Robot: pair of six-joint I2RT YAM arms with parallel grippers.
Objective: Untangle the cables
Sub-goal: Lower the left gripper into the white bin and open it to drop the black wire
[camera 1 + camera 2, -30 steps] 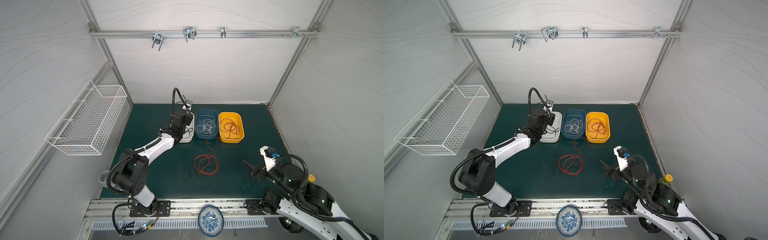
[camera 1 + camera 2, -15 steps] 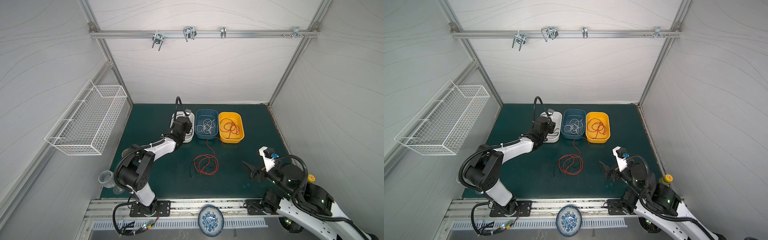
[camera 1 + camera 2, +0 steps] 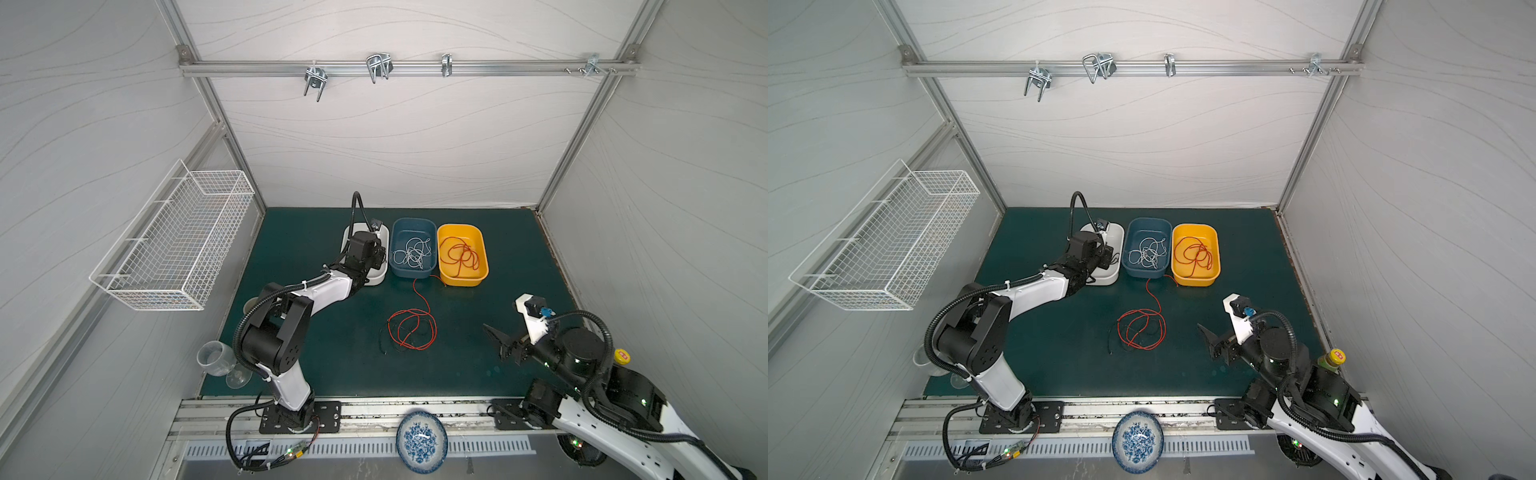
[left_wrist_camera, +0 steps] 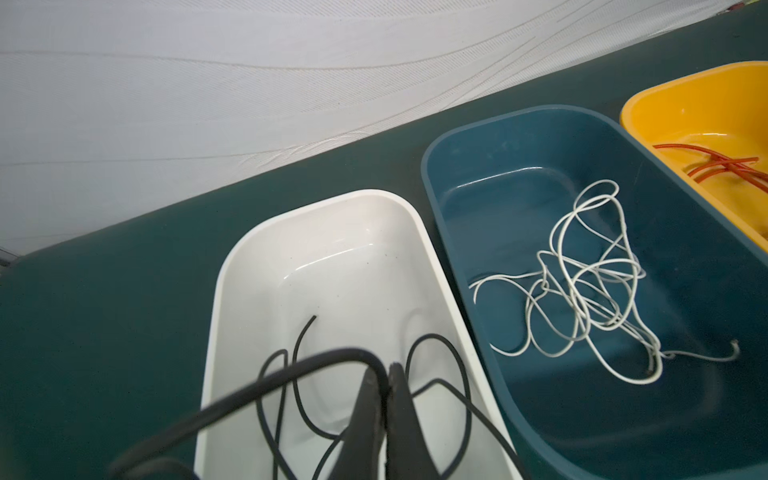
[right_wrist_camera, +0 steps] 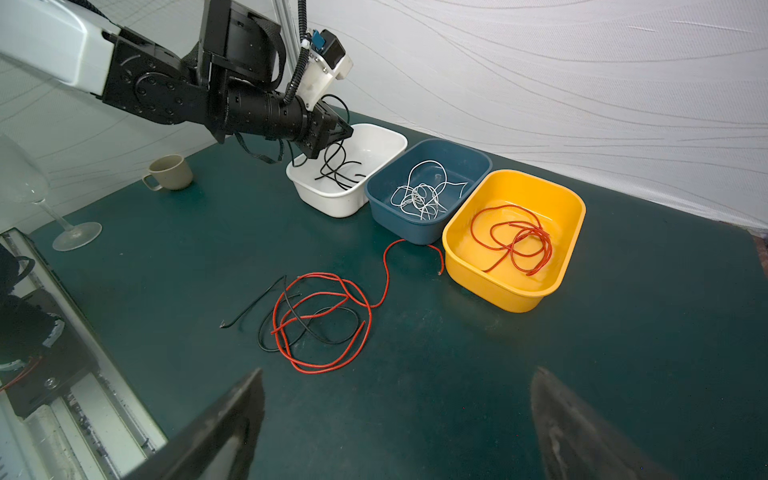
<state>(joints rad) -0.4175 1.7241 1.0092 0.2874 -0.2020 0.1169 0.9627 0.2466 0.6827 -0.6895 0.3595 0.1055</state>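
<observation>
I will lower my left gripper toward the bottom of the white tray and let go of the black cable, because loops of black cable are already in the white tray [image 3: 374,282] below.
My left gripper [image 4: 384,370] is shut on a black cable [image 4: 332,356] and hangs low over the white tray [image 4: 361,194], where loops of black cable lie. In both top views this gripper [image 3: 376,259] [image 3: 1106,257] covers much of the white tray [image 3: 374,282]. White cables [image 3: 411,253] lie in the blue tray [image 3: 411,274]. A red cable [image 3: 459,255] lies in the yellow tray [image 3: 461,282]. On the mat a long red cable [image 5: 324,320] is tangled with a black cable [image 5: 253,301]. My right gripper [image 5: 397,370] is open and empty, near the front right, apart from the tangle.
A wine glass [image 3: 216,359] and a beige mug [image 5: 170,170] stand at the mat's left edge. A white wire basket [image 3: 174,245] hangs on the left wall. A blue patterned plate [image 3: 422,440] sits on the front rail. A bottle with a yellow-and-red cap [image 3: 622,355] is behind my right arm.
My left gripper has sunk lower over the white tray with the black cable in it. The right arm has not moved.
</observation>
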